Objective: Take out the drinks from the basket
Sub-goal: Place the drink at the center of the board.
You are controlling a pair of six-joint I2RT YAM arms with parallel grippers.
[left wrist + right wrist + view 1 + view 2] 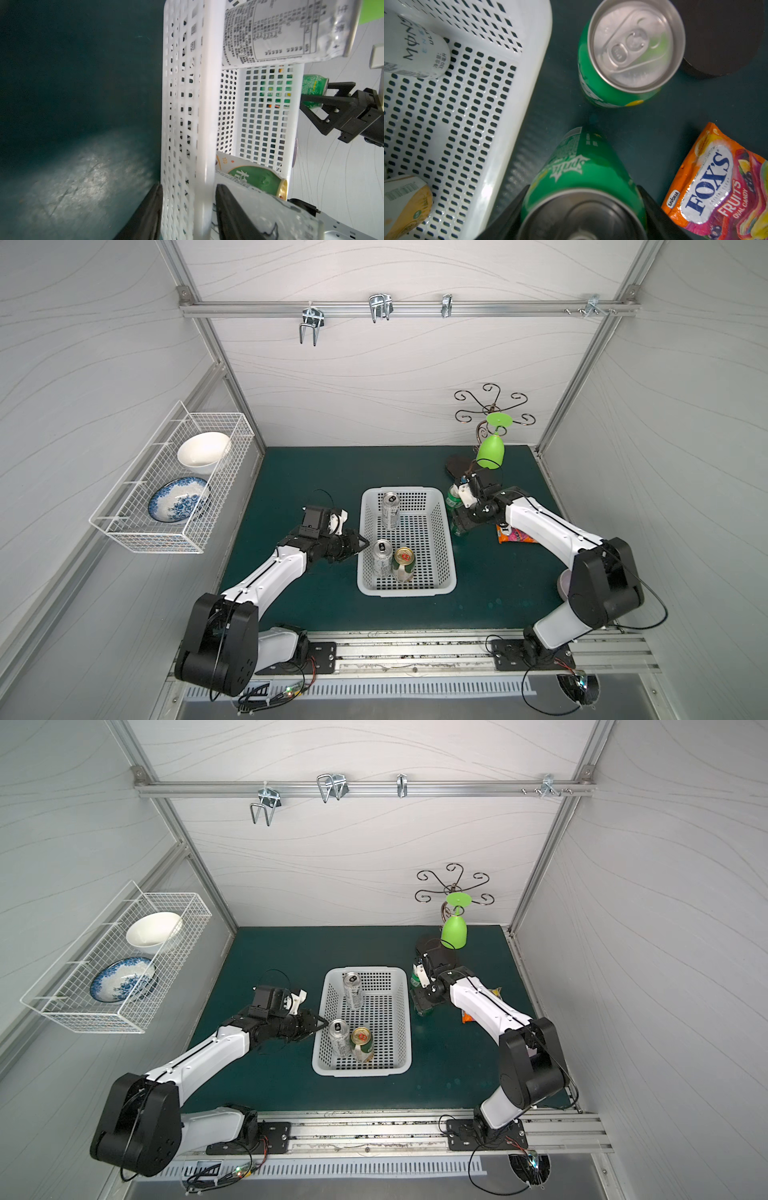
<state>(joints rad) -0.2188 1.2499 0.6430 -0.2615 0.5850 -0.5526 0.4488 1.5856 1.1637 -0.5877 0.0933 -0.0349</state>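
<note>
The bare mat between basket (pixel 405 592) and snack packet is below my right gripper, so my right gripper will next move down, stand the green can on that mat and release it.
The white perforated basket (pixel 405 592) (pixel 359 1073) stands mid-table. My left gripper (pixel 360 542) (pixel 187 187) is shut on the basket's left wall (pixel 207 104), one finger outside and one inside. Inside stand two silver-white cans (pixel 390 510) (pixel 381 558) and a green-white can with a gold top (pixel 404 564) (pixel 257 178). To the right of the basket, my right gripper (pixel 459 522) (pixel 583 187) is shut on a green can (pixel 581 166), upright over the mat. A second green can (pixel 453 497) (pixel 633 45) stands on the mat just behind it.
An orange snack packet (pixel 515 536) (pixel 716 187) lies right of the held can. A green goblet (pixel 490 452) hangs upside down on a dark metal stand whose round base (pixel 726 37) sits by the standing can. A wire rack (pixel 174 489) with two bowls is on the left wall.
</note>
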